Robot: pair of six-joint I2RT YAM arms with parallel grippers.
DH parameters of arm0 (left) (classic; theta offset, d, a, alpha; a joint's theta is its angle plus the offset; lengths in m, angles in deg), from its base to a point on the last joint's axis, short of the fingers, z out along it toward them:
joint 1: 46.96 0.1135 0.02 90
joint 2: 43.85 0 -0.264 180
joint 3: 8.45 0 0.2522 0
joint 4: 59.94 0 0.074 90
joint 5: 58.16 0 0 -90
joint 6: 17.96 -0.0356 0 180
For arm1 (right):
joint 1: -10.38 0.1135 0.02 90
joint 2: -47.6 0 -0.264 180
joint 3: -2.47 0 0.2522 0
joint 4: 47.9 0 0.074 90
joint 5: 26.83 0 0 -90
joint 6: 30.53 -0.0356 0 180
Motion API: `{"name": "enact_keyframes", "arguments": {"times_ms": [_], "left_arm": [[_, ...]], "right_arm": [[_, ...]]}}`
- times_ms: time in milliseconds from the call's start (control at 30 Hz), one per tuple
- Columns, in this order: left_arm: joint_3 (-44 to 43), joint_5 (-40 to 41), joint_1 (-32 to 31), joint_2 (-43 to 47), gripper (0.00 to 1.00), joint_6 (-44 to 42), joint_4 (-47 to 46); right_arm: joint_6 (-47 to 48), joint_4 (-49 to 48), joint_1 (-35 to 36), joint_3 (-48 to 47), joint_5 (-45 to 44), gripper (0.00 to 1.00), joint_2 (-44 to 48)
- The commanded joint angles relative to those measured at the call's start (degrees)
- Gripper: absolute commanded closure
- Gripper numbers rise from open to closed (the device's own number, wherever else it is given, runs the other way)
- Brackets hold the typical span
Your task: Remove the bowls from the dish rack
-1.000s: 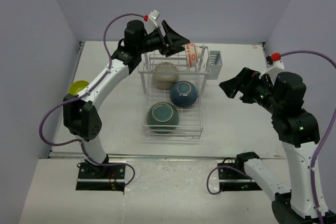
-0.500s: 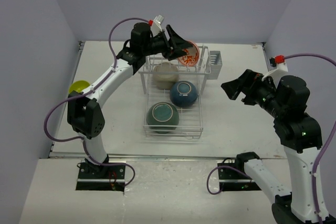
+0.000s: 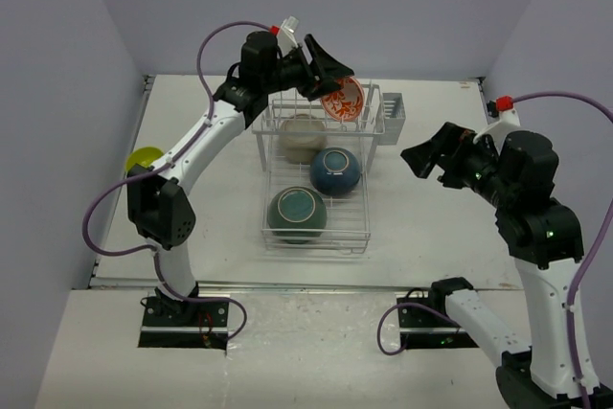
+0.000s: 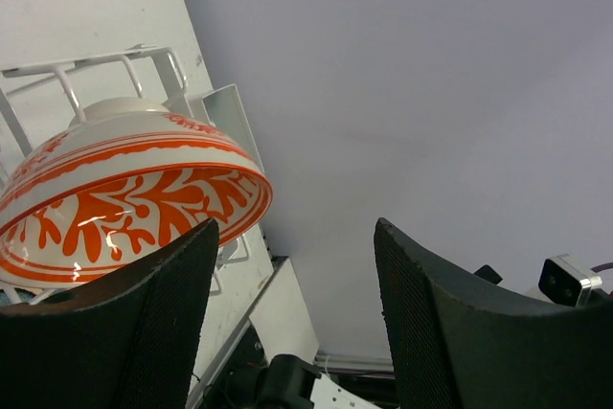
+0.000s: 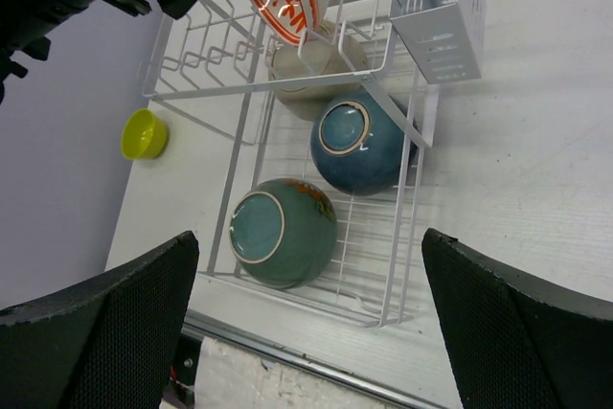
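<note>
My left gripper is still at the bowl's rim, so it should move away to the left, and my right gripper should move outward and to the left in the top view, onto the white bowl's rim by the caddy [image 5: 313, 16].
The white bowl with the orange-red pattern [image 3: 343, 101] leans on the raised shelf of the white wire dish rack [image 3: 362, 229]. My left gripper [image 3: 335, 76] hovers open right beside it. In the left wrist view that bowl [image 4: 124, 198] lies outside the left finger [image 4: 144, 332], with nothing between the fingers. On the rack's base lie a beige bowl [image 3: 301, 137], a dark blue bowl [image 3: 335, 170] and a dark teal bowl [image 3: 297, 213], all upside down. A yellow-green bowl [image 3: 144, 158] sits on the table at the left. My right gripper [image 3: 419, 158] hangs open, empty, to the right of the rack.
A small grey caddy [image 3: 393, 118] hangs on the rack's right side. Walls close in on the left, back and right of the white table [image 3: 431, 227]. My left arm [image 3: 206, 136] stretches across the table's left part toward the rack.
The patterned bowl has tipped from standing edge-on to showing its round patterned face. My left gripper has shifted slightly beside it. The right arm has barely moved.
</note>
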Motion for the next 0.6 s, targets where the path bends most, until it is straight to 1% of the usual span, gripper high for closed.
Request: {"name": "enact_keyframes", "arguments": {"times_ms": [0,67,133,167,200,233,300,367,400,467,500,567], "left_arm": [[-5.38,2.52,-1.02,0.36,0.33,-3.35,3.48],[-6.79,4.27,-1.02,1.77,0.33,-4.84,5.33],[-8.81,6.9,-1.02,2.21,0.33,-8.35,10.77],[-10.65,7.79,-1.02,2.48,0.32,-9.76,12.71],[-11.28,8.58,-0.93,2.74,0.32,-11.77,16.29],[-11.46,10.15,-0.76,3.61,0.32,-12.58,17.72],[-11.11,11.13,-0.58,4.67,0.32,-14.59,19.92],[-11.11,13.94,-0.32,6.25,0.32,-16.0,22.38],[-11.28,16.64,-0.14,6.69,0.32,-17.58,24.83],[-11.28,19.82,0.04,8.44,0.32,-19.52,28.96],[-11.11,22.1,0.47,8.98,0.32,-20.14,29.85],[-11.11,24.31,0.91,10.47,0.32,-21.28,32.75]], "right_arm": [[0.29,-0.8,0.31,-3.01,0.19,0.01,-4.14],[2.22,-0.45,0.31,-6.96,0.1,0.01,-8.6],[4.15,0.87,0.39,-10.56,-2.61,0.02,-12.31],[4.94,1.4,0.57,-14.84,-3.67,0.03,-14.41],[5.74,1.92,0.83,-16.88,-6.55,0.05,-18.26],[7.4,2.1,1.97,-20.82,-7.97,0.06,-20.13],[9.51,2.02,3.46,-24.53,-10.52,0.07,-25.47],[12.76,2.37,6.54,-29.53,-15.08,0.07,-28.92],[14.69,2.46,8.98,-32.52,-17.63,0.08,-32.24],[16.54,2.89,11.8,-35.52,-21.06,0.08,-35.77],[18.47,3.07,14.69,-37.02,-23.25,0.08,-39.27],[20.24,3.42,17.52,-40.63,-29.23,0.09,-42.46]]}}
